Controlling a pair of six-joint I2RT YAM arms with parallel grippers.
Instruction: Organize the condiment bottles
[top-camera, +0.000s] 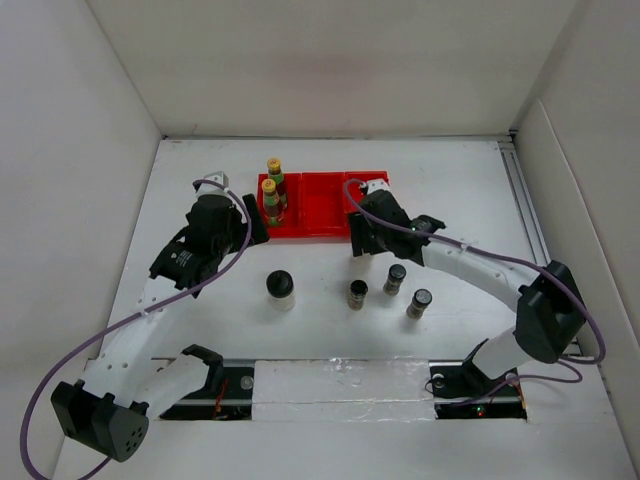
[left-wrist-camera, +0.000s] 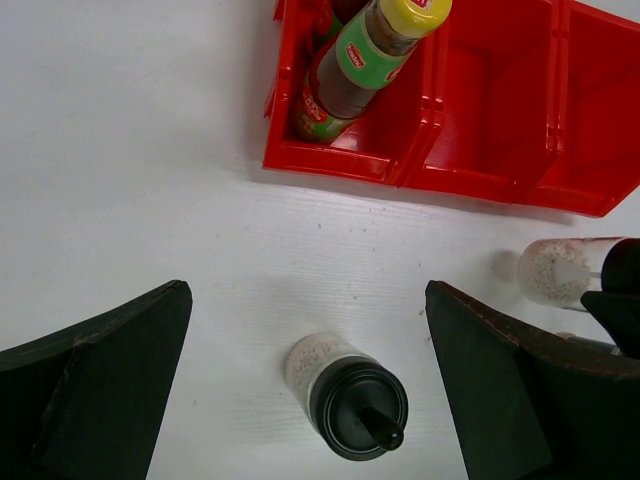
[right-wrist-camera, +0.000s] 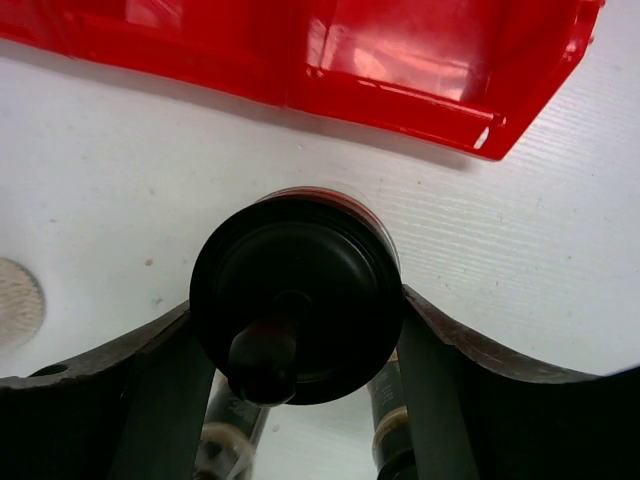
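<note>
The robot's right gripper needs to move outward next, over the tray's empty middle section (top-camera: 322, 203) (right-wrist-camera: 175, 30), and release the jar there, since that section lies outward and to the gripper's left in the top view.
Two tall yellow-capped bottles (top-camera: 272, 185) stand in the left compartment of the red tray (top-camera: 322, 228); they also show in the left wrist view (left-wrist-camera: 365, 55). A squat white jar with a black lid (top-camera: 281, 290) stands on the table; in the left wrist view this jar (left-wrist-camera: 345, 395) shows between the wide-apart fingers of my open left gripper (left-wrist-camera: 305, 300), untouched. My right gripper (top-camera: 360, 240) is shut on the second black-lidded jar (right-wrist-camera: 295, 310), just in front of the tray's right end. Three dark-capped shakers (top-camera: 395, 278) stand near it.
The tray's middle and right compartments (left-wrist-camera: 500, 90) hold nothing. The three shakers (top-camera: 358, 293) (top-camera: 419, 302) stand in a loose row in front of the tray. A taped metal rail (top-camera: 340, 380) runs along the near edge. White walls enclose the table.
</note>
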